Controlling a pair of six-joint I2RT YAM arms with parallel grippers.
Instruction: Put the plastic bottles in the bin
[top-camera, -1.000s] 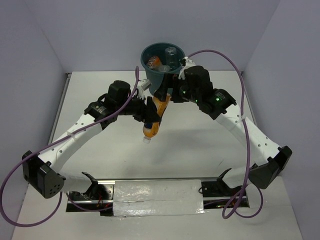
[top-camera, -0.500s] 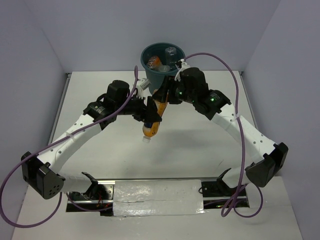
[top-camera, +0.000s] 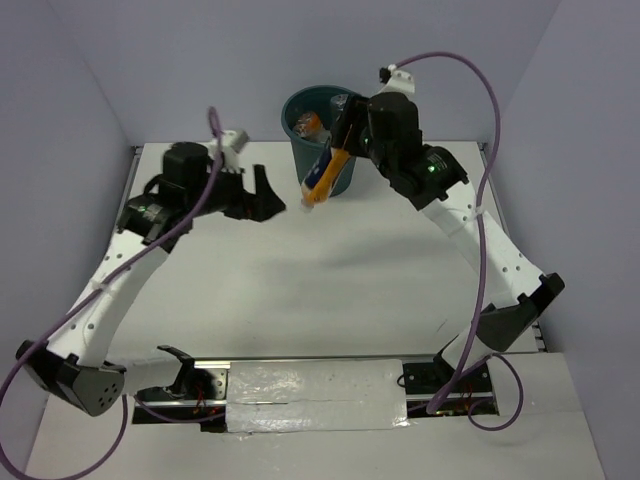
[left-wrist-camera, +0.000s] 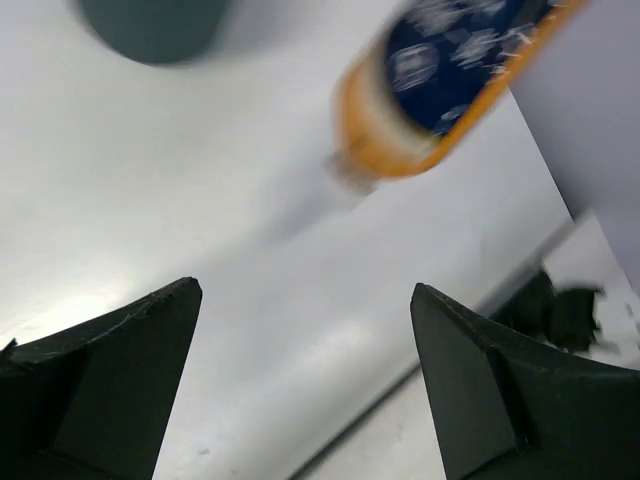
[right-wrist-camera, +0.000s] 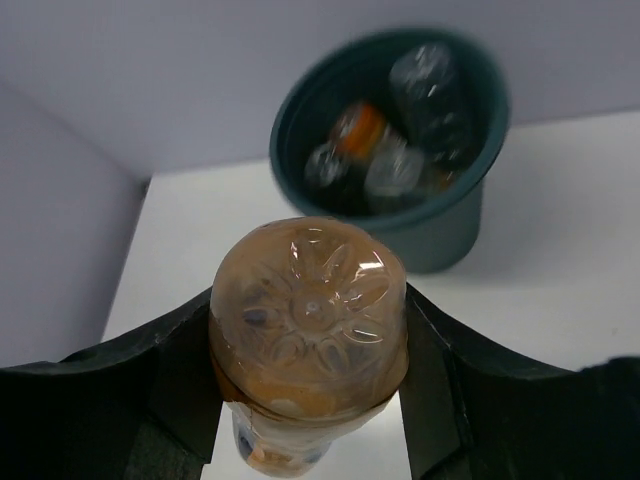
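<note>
My right gripper will next swing outward and to the left in the top view, over the bin's opening (top-camera: 317, 108), and let go there, because the larger orange bottle (top-camera: 322, 178) is outside the bin.
The larger orange bottle (top-camera: 322, 178) with a dark blue label hangs tilted, cap down, in front of the dark teal bin (top-camera: 347, 176). My right gripper (top-camera: 341, 145) is shut on its base end; in the right wrist view the bottle's base (right-wrist-camera: 308, 315) sits between both fingers. The bin (right-wrist-camera: 440, 240) holds a short orange bottle (right-wrist-camera: 358, 125) and clear crinkled bottles (right-wrist-camera: 430, 80). My left gripper (top-camera: 266, 196) is open and empty, left of the bottle. From the left wrist I see the bottle (left-wrist-camera: 460, 80) and the bin (left-wrist-camera: 150, 25) beyond my open left gripper (left-wrist-camera: 305, 290).
The bin stands at the back edge of the white table (top-camera: 330, 290), close to the rear wall. Purple cables (top-camera: 480, 90) loop off both arms. A taped rail (top-camera: 315, 395) with the arm bases runs along the near edge.
My left gripper opened, let go of the orange bottle and drew back to the left. My right gripper shut on the bottle's base and carried it up and back toward the bin.
</note>
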